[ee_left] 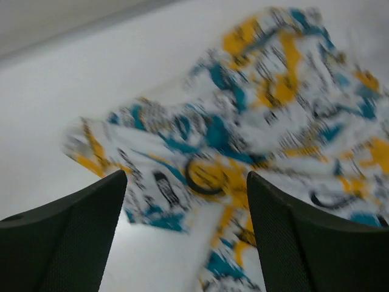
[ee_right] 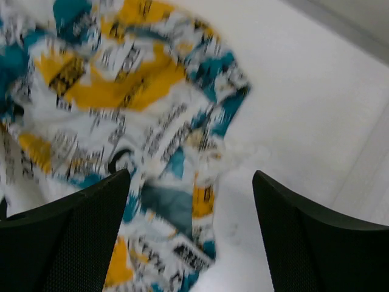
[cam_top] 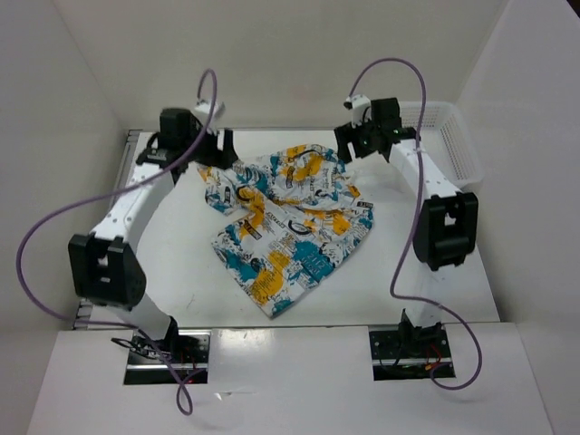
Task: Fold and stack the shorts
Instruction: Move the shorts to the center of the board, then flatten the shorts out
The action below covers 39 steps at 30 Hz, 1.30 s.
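Observation:
The robot's right gripper should next move down and back onto the elastic waistband's basket-side end (cam_top: 368,209) (ee_right: 202,257), where the grey inside is wide open.
The shorts (cam_top: 290,227), white with teal, orange-yellow and black prints, lie crumpled and partly doubled over in the middle of the white table (cam_top: 181,263). My left gripper (cam_top: 224,150) hovers over their far left corner, and my right gripper (cam_top: 348,148) hovers over their far right corner. In the left wrist view the left gripper (ee_left: 187,177) stands open above the blurred shorts (ee_left: 261,109), with nothing between its fingers (ee_left: 79,237). In the right wrist view the right gripper (ee_right: 190,177) is likewise open over the edge of the shorts (ee_right: 121,91), its fingers (ee_right: 310,237) holding nothing.
A white plastic mesh basket (cam_top: 450,136) stands at the far right against the wall. White walls close in the table on the left, back and right. Purple cables loop above both arms.

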Tool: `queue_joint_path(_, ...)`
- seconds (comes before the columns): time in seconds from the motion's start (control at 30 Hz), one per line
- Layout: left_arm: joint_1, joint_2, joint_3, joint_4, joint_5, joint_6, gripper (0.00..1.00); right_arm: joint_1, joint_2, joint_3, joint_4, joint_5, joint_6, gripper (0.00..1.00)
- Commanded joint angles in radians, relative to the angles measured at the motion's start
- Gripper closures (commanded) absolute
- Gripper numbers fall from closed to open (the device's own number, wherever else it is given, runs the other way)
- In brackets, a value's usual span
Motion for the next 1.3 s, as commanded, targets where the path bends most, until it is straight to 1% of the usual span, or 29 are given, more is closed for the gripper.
queue_joint_path(0.0, -0.068, -0.168, -0.270, -0.096, 0.031, 0.006, 0.17, 0.012, -0.150, -0.237, -0.001, 0.076, -0.107, 0.14)
queue_joint_path(0.03, -0.078, -0.182, -0.331, -0.105, 0.031, 0.006, 0.23, 0.012, -0.202, -0.288, -0.001, 0.103, -0.132, 0.15)
queue_joint_path(0.07, -0.079, -0.191, -0.429, -0.106, 0.031, 0.006, 0.25, 0.012, -0.222, -0.336, 0.011, 0.113, -0.132, 0.15)
queue_joint_path(0.1, -0.079, -0.204, -0.471, -0.106, 0.016, 0.006, 0.27, 0.012, -0.238, -0.412, 0.011, 0.113, -0.132, 0.15)
queue_joint_path(0.2, -0.079, -0.204, -0.588, -0.083, -0.028, 0.006, 0.25, 0.012, -0.261, -0.499, 0.047, 0.113, -0.120, 0.15)
queue_joint_path(0.23, -0.079, -0.204, -0.605, -0.057, -0.064, 0.006, 0.21, 0.012, -0.261, -0.499, 0.062, 0.113, -0.120, 0.15)
queue_joint_path(0.27, -0.079, -0.190, -0.620, -0.035, -0.088, 0.006, 0.14, 0.012, -0.252, -0.511, 0.071, 0.137, -0.105, 0.15)
queue_joint_path(0.3, -0.079, -0.190, -0.632, 0.009, -0.113, 0.006, 0.13, 0.012, -0.252, -0.511, 0.088, 0.151, -0.092, 0.15)
queue_joint_path(0.33, -0.079, -0.173, -0.654, 0.031, -0.152, 0.006, 0.13, 0.012, -0.236, -0.520, 0.097, 0.168, -0.092, 0.15)
queue_joint_path(0.37, -0.079, -0.155, -0.654, 0.045, -0.164, 0.006, 0.13, 0.012, -0.219, -0.529, 0.106, 0.182, -0.092, 0.15)
queue_joint_path(0.53, -0.079, -0.107, -0.686, 0.080, -0.155, 0.006, 0.13, 0.012, -0.179, -0.540, 0.117, 0.191, -0.092, 0.16)
queue_joint_path(0.57, -0.079, -0.095, -0.686, 0.097, -0.154, 0.006, 0.13, 0.012, -0.170, -0.554, 0.117, 0.191, -0.101, 0.18)
queue_joint_path(0.63, -0.079, -0.083, -0.708, 0.109, -0.154, 0.006, 0.20, 0.012, -0.160, -0.581, 0.131, 0.215, -0.101, 0.19)
queue_joint_path(0.73, -0.079, -0.060, -0.708, 0.135, -0.144, 0.006, 0.25, 0.012, -0.150, -0.604, 0.156, 0.248, -0.101, 0.20)
queue_joint_path(0.8, -0.079, -0.050, -0.708, 0.145, -0.102, 0.006, 0.32, 0.012, -0.130, -0.614, 0.156, 0.235, -0.101, 0.22)
queue_joint_path(0.83, -0.079, -0.038, -0.694, 0.145, -0.089, 0.006, 0.37, 0.012, -0.130, -0.614, 0.156, 0.235, -0.101, 0.25)
queue_joint_path(0.9, -0.079, -0.029, -0.694, 0.134, -0.079, 0.006, 0.53, 0.012, -0.130, -0.614, 0.156, 0.235, -0.111, 0.32)
queue_joint_path(0.93, -0.079, -0.029, -0.694, 0.150, -0.079, 0.006, 0.68, 0.012, -0.130, -0.623, 0.156, 0.246, -0.111, 0.42)
queue_joint_path(1.0, -0.079, -0.020, -0.685, 0.160, -0.079, 0.006, 0.77, 0.012, -0.130, -0.646, 0.168, 0.278, -0.120, 0.55)
queue_joint_path(1.03, -0.079, -0.020, -0.685, 0.192, -0.090, 0.006, 0.89, 0.012, -0.130, -0.646, 0.168, 0.278, -0.120, 0.70)
queue_joint_path(1.07, -0.079, -0.006, -0.676, 0.210, -0.104, 0.006, 0.96, 0.012, -0.130, -0.646, 0.157, 0.268, -0.144, 0.76)
queue_joint_path(1.1, -0.079, -0.006, -0.659, 0.232, -0.145, 0.006, 1.00, 0.012, -0.130, -0.646, 0.136, 0.246, -0.167, 0.80)
queue_joint_path(1.13, -0.079, 0.009, -0.645, 0.271, -0.174, 0.006, 1.00, 0.012, -0.141, -0.646, 0.113, 0.194, -0.216, 0.85)
queue_joint_path(1.17, -0.079, 0.026, -0.627, 0.295, -0.209, 0.006, 1.00, 0.012, -0.153, -0.646, 0.075, 0.177, -0.230, 0.91)
queue_joint_path(1.2, -0.079, 0.049, -0.605, 0.322, -0.286, 0.006, 1.00, 0.012, -0.162, -0.634, 0.062, 0.162, -0.230, 0.95)
queue_joint_path(1.23, -0.060, 0.065, -0.550, 0.377, -0.318, 0.006, 1.00, 0.022, -0.181, -0.622, 0.053, 0.125, -0.230, 0.97)
queue_joint_path(1.27, -0.047, 0.080, -0.510, 0.397, -0.341, 0.006, 1.00, 0.023, -0.192, -0.621, 0.030, 0.102, -0.230, 0.99)
